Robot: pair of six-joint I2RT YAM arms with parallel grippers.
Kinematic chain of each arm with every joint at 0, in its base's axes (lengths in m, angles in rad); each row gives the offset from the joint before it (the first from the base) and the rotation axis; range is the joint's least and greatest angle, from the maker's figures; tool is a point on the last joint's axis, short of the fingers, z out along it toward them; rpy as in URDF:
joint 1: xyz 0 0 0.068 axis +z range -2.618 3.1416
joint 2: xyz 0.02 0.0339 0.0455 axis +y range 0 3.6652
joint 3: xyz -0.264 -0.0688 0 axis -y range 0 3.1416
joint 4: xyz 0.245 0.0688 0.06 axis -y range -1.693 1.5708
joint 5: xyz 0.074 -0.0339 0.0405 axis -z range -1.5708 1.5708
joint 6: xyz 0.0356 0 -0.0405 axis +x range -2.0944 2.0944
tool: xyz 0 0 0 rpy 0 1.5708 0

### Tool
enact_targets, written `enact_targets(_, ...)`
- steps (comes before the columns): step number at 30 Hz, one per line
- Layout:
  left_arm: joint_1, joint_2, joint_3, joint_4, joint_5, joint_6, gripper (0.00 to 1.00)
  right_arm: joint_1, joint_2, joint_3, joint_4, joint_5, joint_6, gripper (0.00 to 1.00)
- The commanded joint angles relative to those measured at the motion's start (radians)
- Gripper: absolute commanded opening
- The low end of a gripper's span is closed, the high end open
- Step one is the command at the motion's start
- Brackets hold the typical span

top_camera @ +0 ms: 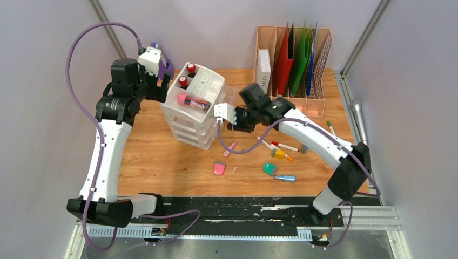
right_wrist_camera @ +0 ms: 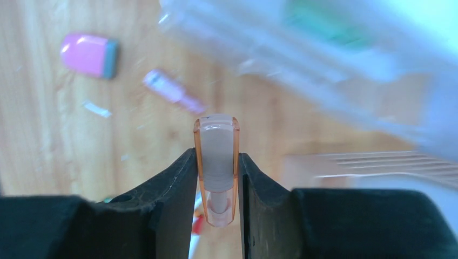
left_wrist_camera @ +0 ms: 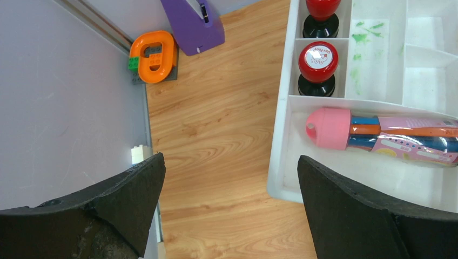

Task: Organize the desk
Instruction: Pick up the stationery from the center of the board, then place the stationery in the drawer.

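Next, my right gripper moves outward and to the left in the top view over the organizer's clear drawer (top_camera: 230,95) (right_wrist_camera: 308,54) and releases the orange case, since the drawer is pulled open.
The desk (top_camera: 156,156) is a light wood-grain top. My right gripper (top_camera: 232,125) hovers beside the white drawer organizer (top_camera: 194,116); in the right wrist view it (right_wrist_camera: 217,167) is shut on a small translucent orange case with a grey core (right_wrist_camera: 216,143). My left gripper (top_camera: 162,86) is to the left of the organizer; in the left wrist view it (left_wrist_camera: 229,189) is open and empty above bare wood. The organizer's top tray (left_wrist_camera: 281,135) holds two red stamps (left_wrist_camera: 317,65) and a pink pen tube (left_wrist_camera: 378,135).
Loose on the desk: a pink eraser (top_camera: 219,168), a small pink item (top_camera: 230,149), markers (top_camera: 283,147), a green piece (top_camera: 269,168), a blue piece (top_camera: 285,177). A file holder (top_camera: 291,59) stands at the back right. A purple object (left_wrist_camera: 193,24) and an orange block piece (left_wrist_camera: 154,56) sit by the left wall.
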Motion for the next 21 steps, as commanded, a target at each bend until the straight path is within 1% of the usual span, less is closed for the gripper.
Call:
enact_targets(1, 0.006, -0.031, -0.008, 0.057, 0.004, 0.016, 1.0, -0.007, -0.046, 0.187, -0.009, -0.043, -0.124, 0.0)
enact_targets(4, 0.004, -0.038, -0.021, 0.076, 0.008, 0.021, 1.0, -0.007, -0.023, 0.22, 0.064, 0.022, -0.28, 0.0)
enact_targets(6, 0.004, -0.04, -0.024, 0.08, 0.01, 0.021, 1.0, -0.007, 0.016, 0.269, 0.071, 0.049, -0.345, 0.01)
enact_targets(9, 0.004, -0.042, -0.028, 0.086, 0.009, 0.019, 1.0, -0.003, 0.067, 0.333, 0.073, 0.062, -0.411, 0.01)
enact_targets(13, 0.004, -0.037, -0.036, 0.093, 0.006, 0.018, 1.0, 0.009, 0.116, 0.378, 0.105, 0.088, -0.477, 0.01)
enact_targets(21, 0.005, -0.036, -0.035, 0.093, 0.004, 0.02, 1.0, 0.048, 0.156, 0.354, 0.149, 0.142, -0.594, 0.01)
